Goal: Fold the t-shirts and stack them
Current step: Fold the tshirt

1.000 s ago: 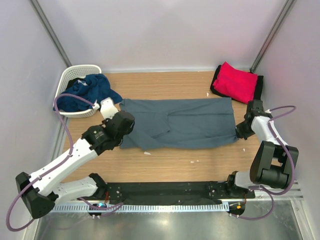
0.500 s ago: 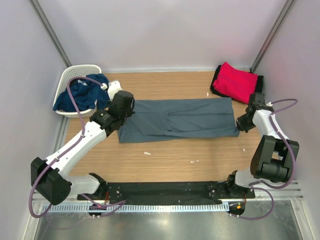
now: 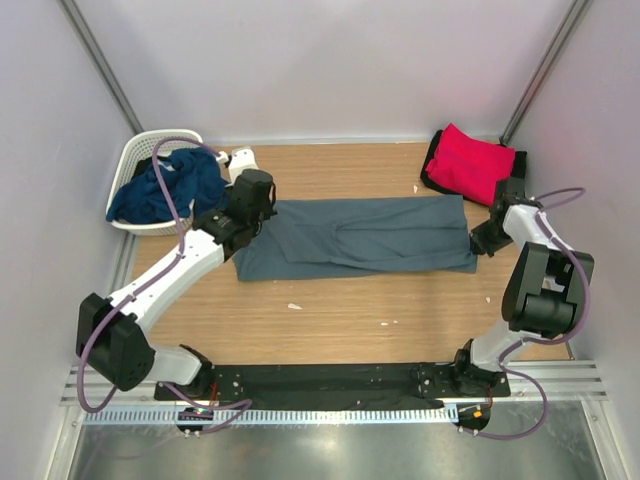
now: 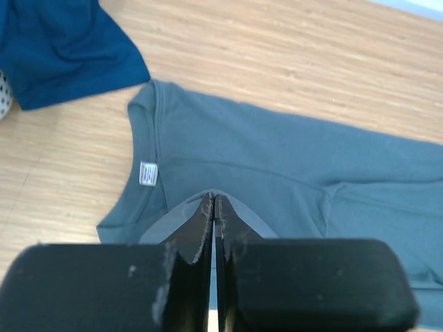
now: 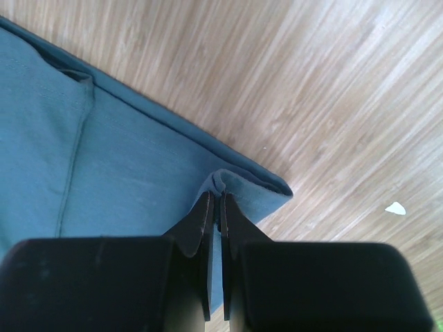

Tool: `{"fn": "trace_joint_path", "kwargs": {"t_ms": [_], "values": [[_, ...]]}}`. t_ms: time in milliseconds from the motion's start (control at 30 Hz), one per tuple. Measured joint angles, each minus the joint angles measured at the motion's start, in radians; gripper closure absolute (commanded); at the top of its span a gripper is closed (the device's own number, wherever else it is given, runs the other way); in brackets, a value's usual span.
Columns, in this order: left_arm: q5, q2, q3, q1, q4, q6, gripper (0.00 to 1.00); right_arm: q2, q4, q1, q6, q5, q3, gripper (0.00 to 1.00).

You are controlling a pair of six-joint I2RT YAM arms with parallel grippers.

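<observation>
My right gripper is to move a little away from my base next, along the hem end, toward the shirt's far edge.
A slate grey-blue t-shirt lies folded lengthwise across the middle of the wooden table. My left gripper is shut on a fold of it near the collar at its left end. My right gripper is shut on the hem corner at its right end. A folded bright red t-shirt lies on a black one at the back right. A navy blue t-shirt spills out of the basket; its edge shows in the left wrist view.
A white lattice basket stands at the back left against the wall. Small white scraps lie on the table in front of the shirt, and one shows in the right wrist view. A black rail runs along the near edge.
Both grippers have carried the shirt's near edge toward the back, folding it into a narrower strip. The left arm moved further back at the collar end.
</observation>
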Motion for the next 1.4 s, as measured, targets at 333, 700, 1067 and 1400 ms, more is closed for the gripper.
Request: {"fn": "trace_joint_path", "kwargs": {"t_ms": [333, 700, 1067, 1400], "values": [[0.0, 0.085, 0.058, 0.05, 0.109, 0.095, 1.0, 0.049, 0.007, 0.0, -0.013, -0.017, 0.05, 0.99], [0.006, 0.195, 0.134, 0.064, 0.194, 0.158, 1.0, 0.121, 0.011, 0.0, -0.019, -0.039, 0.117, 0.99], [0.013, 0.285, 0.181, 0.071, 0.29, 0.202, 1.0, 0.201, 0.015, 0.0, -0.031, -0.051, 0.179, 0.94], [0.005, 0.351, 0.181, 0.078, 0.303, 0.198, 1.0, 0.262, 0.018, 0.0, -0.058, -0.08, 0.244, 0.59]]}}
